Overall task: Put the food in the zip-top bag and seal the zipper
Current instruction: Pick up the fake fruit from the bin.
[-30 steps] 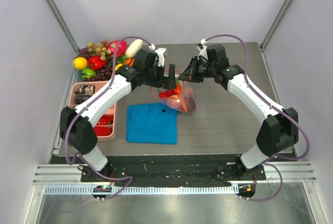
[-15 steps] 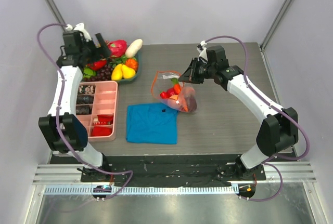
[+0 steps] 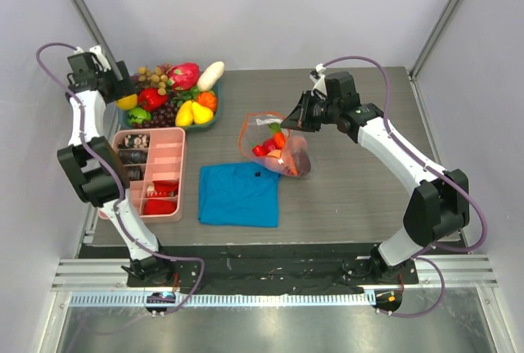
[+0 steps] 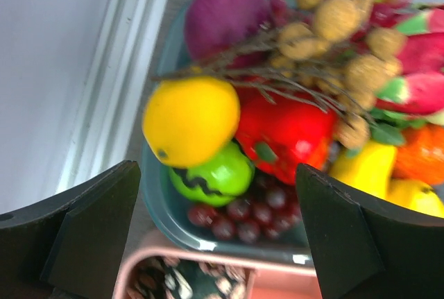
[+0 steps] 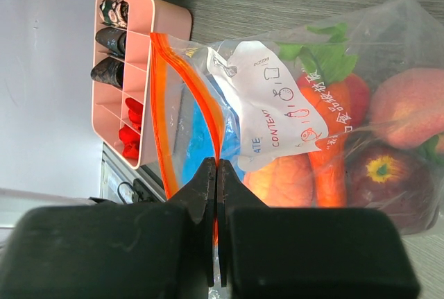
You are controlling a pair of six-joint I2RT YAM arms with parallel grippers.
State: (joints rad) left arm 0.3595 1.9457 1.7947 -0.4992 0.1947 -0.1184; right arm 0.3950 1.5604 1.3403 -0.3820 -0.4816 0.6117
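I will lower my open left gripper into the teal bowl [image 4: 161, 202] and around the yellow lemon [image 4: 191, 120] next, because the lemon is on top, partly over the green piece.
The clear zip-top bag [image 3: 282, 150] lies mid-table and holds a carrot [image 5: 331, 148], a peach [image 5: 408, 107] and red pieces. My right gripper [image 3: 295, 113] is shut on the orange-red zipper [image 5: 182, 108] at the bag's mouth edge, which stands open as a loop [image 3: 250, 128]. My left gripper [image 3: 121, 89] is open and empty at the far left, over the teal bowl [image 4: 161, 202] of toy food: a yellow lemon [image 4: 191, 120], a green piece [image 4: 211, 174], a red pepper [image 4: 291, 129], purple grapes [image 4: 243, 216] and a tan grape bunch [image 4: 333, 28].
A pink divided tray [image 3: 153, 173] with dark and red items sits at the left. A blue folded cloth [image 3: 239, 194] lies in front of the bag. The bowl [image 3: 172, 99] stands at the far left corner by the frame post.
My left arm has swung from the bag's mouth out to the far left, over the fruit bowl. My right gripper has kept its hold on the zipper.
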